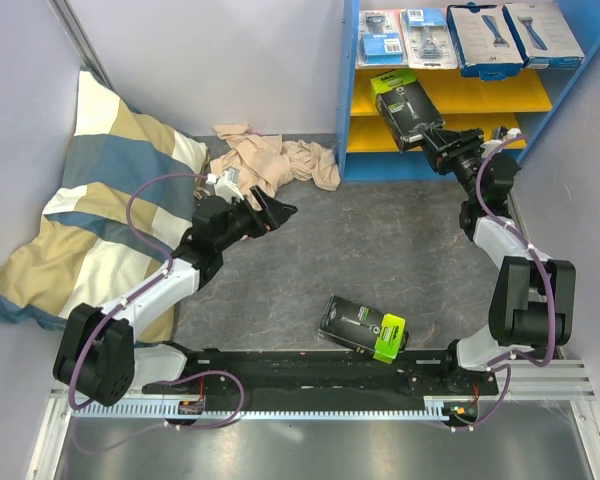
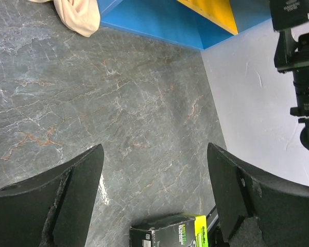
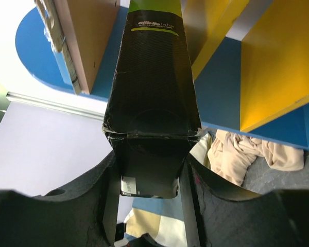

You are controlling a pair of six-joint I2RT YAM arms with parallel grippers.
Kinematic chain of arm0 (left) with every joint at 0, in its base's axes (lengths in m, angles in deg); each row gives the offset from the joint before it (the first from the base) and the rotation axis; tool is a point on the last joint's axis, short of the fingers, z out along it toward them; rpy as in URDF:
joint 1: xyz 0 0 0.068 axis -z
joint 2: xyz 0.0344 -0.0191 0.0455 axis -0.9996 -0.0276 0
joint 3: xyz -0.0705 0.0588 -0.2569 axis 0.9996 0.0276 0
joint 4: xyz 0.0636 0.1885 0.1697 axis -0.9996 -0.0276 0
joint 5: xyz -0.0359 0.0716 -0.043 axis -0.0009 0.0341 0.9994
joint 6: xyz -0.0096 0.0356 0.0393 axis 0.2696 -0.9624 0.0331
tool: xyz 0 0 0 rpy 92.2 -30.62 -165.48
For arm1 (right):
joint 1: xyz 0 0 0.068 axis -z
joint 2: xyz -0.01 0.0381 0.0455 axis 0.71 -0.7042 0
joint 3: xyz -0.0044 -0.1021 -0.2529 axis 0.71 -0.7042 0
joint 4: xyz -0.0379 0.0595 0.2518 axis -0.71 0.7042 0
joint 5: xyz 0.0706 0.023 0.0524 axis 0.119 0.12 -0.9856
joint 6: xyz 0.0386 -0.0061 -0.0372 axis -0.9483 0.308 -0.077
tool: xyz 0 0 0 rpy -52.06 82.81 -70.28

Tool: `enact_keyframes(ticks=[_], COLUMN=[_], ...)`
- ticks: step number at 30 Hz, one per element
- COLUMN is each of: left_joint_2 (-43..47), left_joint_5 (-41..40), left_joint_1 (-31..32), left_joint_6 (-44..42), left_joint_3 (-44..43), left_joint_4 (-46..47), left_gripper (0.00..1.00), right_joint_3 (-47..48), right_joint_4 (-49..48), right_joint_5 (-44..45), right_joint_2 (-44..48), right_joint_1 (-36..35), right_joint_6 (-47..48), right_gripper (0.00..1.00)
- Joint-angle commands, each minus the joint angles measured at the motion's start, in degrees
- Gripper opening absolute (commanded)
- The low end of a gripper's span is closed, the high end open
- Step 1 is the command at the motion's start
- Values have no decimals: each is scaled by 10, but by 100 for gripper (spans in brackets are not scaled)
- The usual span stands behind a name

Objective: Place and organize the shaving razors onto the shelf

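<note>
The upper yellow board [image 1: 480,95] shows bare, so the black box goes outward next. My right gripper pushes toward the board's end nearest the beige cloth and releases the box.
The blue-framed shelf [image 1: 360,90] stands at the back right. Two blister razor packs [image 1: 381,36] and two white-blue boxes [image 1: 484,38] lie on its pink top board. My right gripper [image 1: 430,135] is shut on a black razor box with a lime-green end [image 1: 402,105], holding it in front of the upper yellow board [image 1: 480,95]; the right wrist view shows the box [image 3: 153,82] clamped between both fingers. A second black and lime box [image 1: 362,326] lies on the floor near the front, also seen in the left wrist view [image 2: 170,232]. My left gripper [image 1: 277,213] is open and empty above the floor.
A beige cloth [image 1: 270,160] lies at the back beside the shelf's left post. A striped pillow [image 1: 100,200] fills the left side. Walls close in on left and right. The black mounting rail [image 1: 310,375] runs along the near edge.
</note>
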Motion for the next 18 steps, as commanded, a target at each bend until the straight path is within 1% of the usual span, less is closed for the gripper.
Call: enact_keyframes(ticks=[1, 8, 11, 15, 16, 18], left_joint_2=[22, 28, 33, 32, 32, 35], left_joint_5=[-16, -15, -16, -8, -8, -8], left_joint_1=[-4, -7, -8, -8, -8, -8], left_joint_6=[-30, -32, -33, -28, -27, -27], left_joint_3=[5, 8, 9, 11, 11, 15], left_joint_4=[5, 1, 0, 1, 1, 1], left_gripper=[87, 88, 87, 87, 87, 87], right_joint_3=[81, 143, 173, 187, 188, 195], right_joint_4=[-88, -51, 7, 7, 5, 6], right_joint_5=[28, 55, 75, 102, 116, 129], right_joint_2=[-12, -73, -94, -114, -118, -122], right_joint_1=[-10, -42, -56, -65, -82, -92], right_joint_6=[-8, -11, -11, -11, -10, -7], right_gripper=[11, 9, 8, 7, 7, 8])
